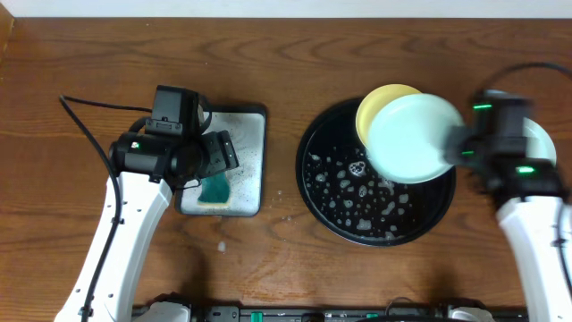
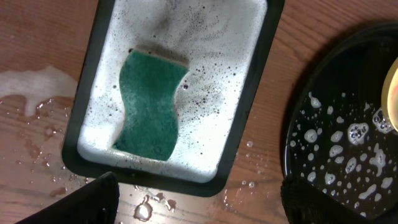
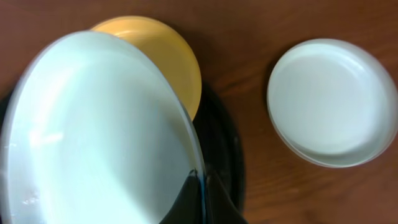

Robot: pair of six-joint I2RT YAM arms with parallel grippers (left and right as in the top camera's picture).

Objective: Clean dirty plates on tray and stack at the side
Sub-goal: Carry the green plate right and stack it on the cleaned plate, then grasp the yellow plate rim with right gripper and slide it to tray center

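The plate the robot holds looks clean, so its right gripper should next lower it onto the mint-blue plate to the right in the overhead view.
My right gripper (image 3: 203, 186) is shut on the rim of a pale mint-blue plate (image 1: 413, 139), holding it tilted above the right side of the round black tray (image 1: 340, 215); the plate (image 3: 93, 130) looks clean. A pale yellow plate (image 1: 380, 103) sits on the tray's far rim, partly behind the held plate, and shows in the right wrist view (image 3: 168, 56). A second mint-blue plate (image 3: 333, 102) lies on the table right of the tray, mostly hidden by my right arm in the overhead view. My left gripper (image 2: 193, 202) is open and empty above the soapy tray.
A rectangular soapy tray (image 1: 248, 161) holds a green sponge (image 2: 149, 106). Soap foam dots the black tray (image 2: 348, 143). Water puddles lie on the wood near the soapy tray (image 2: 37, 87).
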